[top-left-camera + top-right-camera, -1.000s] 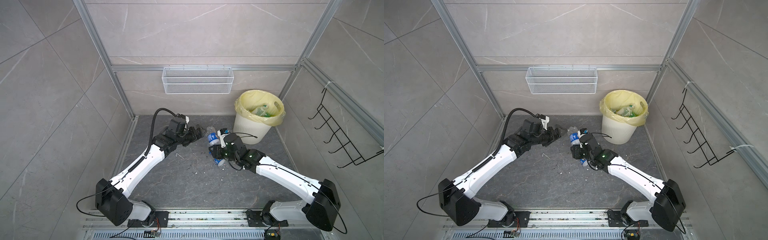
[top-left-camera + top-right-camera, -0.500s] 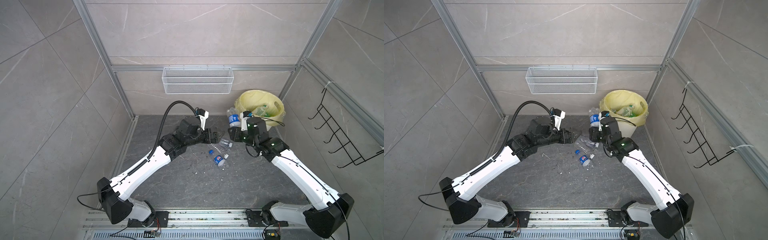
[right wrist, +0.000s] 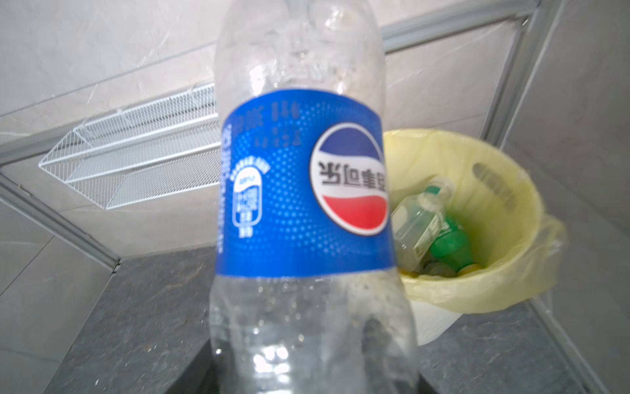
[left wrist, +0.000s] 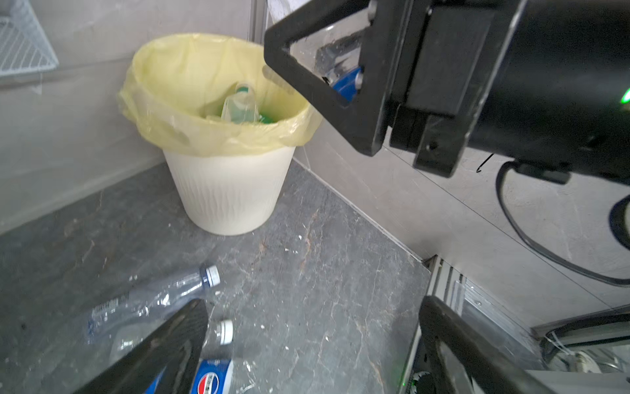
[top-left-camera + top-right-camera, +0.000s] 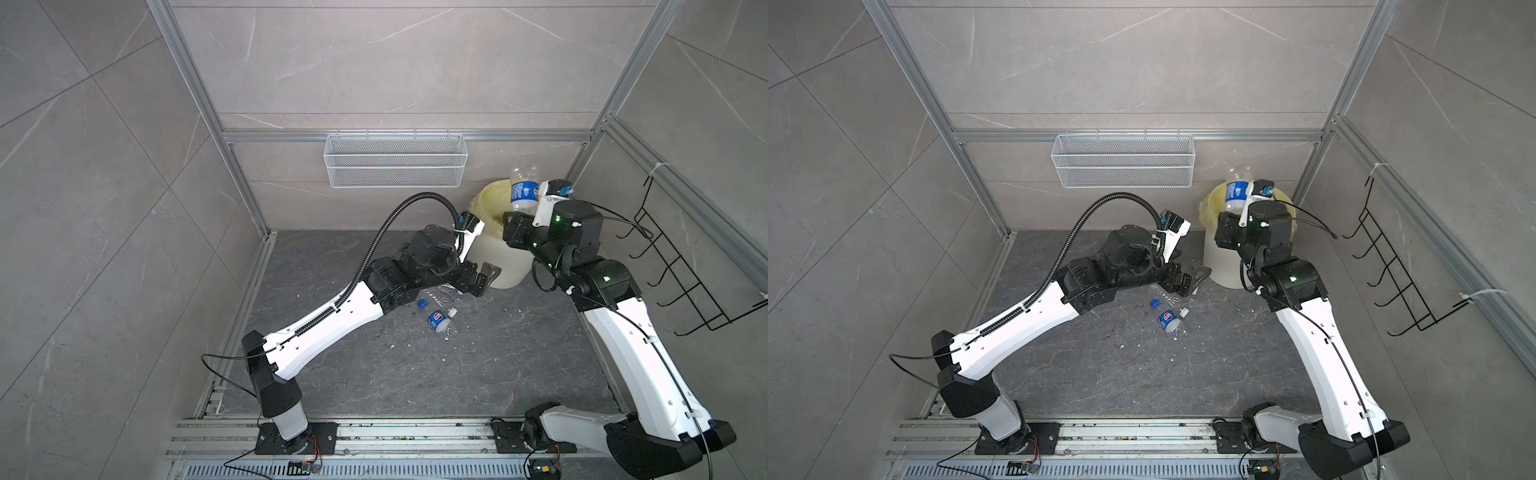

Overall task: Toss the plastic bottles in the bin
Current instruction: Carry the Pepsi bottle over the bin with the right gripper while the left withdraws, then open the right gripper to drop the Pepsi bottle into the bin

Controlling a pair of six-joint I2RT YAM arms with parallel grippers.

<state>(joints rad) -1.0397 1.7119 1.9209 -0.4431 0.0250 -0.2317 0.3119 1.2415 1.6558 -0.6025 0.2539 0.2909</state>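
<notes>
The bin's opening (image 5: 494, 205) (image 3: 464, 213) is outward and below, so my right gripper should next move outward past the bin's near rim and let go of the clear bottle.
My right gripper (image 5: 524, 215) (image 5: 1238, 217) is shut on a clear plastic bottle with a blue label (image 5: 523, 192) (image 5: 1236, 190) (image 3: 303, 184). It holds the bottle upside down by its cap end, over the near rim of the bin (image 5: 505, 266) (image 5: 1221, 266) (image 4: 228, 191) (image 3: 494, 273). Green and clear bottles (image 3: 443, 235) (image 4: 240, 105) lie inside the bin. My left gripper (image 5: 484, 278) (image 5: 1192, 280) (image 4: 312, 307) hangs open and empty well above the floor near the bin. Below it on the floor lie a blue-labelled bottle (image 5: 438, 320) (image 5: 1169, 318) (image 4: 213, 375) and a crushed clear bottle (image 5: 442, 293) (image 5: 1163, 293) (image 4: 146, 303).
A white wire mesh basket (image 5: 395, 160) (image 5: 1123, 160) hangs on the back wall. A black wire hook rack (image 5: 685, 266) hangs on the right wall, close to my right arm. The bin stands in the back right corner against aluminium frame posts.
My right arm has lifted the blue-labelled bottle from the floor up to the bin's rim. My left arm has swung right toward the bin, still open.
</notes>
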